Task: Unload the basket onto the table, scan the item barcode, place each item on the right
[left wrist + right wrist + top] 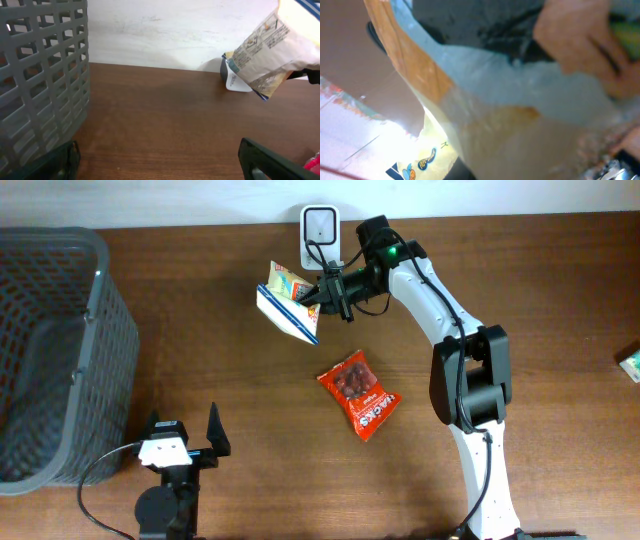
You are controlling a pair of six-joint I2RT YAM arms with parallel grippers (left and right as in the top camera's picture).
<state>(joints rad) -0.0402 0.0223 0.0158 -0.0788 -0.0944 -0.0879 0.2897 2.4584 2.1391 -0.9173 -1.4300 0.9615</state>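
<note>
I will next move my right gripper up, then down while tilting it, over the bare tabletop between scanner [319,228] and red bag. That spot is clear for releasing the end of the bag.
My right gripper [322,292] is shut on a yellow, white and blue snack bag [285,305] and holds it tilted in the air. The bag hangs just left of and below the white barcode scanner [319,228] at the back edge. In the left wrist view the bag [265,50] hangs in front of the scanner [235,80] with its printed back panel showing. The bag [510,115] fills the right wrist view and hides the fingers. My left gripper [184,423] rests open near the front left, with nothing between its fingers.
A red snack bag [360,393] lies flat at mid-table, right of centre. A grey mesh basket [95,290] stands at the left, close to my left gripper, and fills the left of the left wrist view [40,75]. A small box [630,363] sits at the right edge.
</note>
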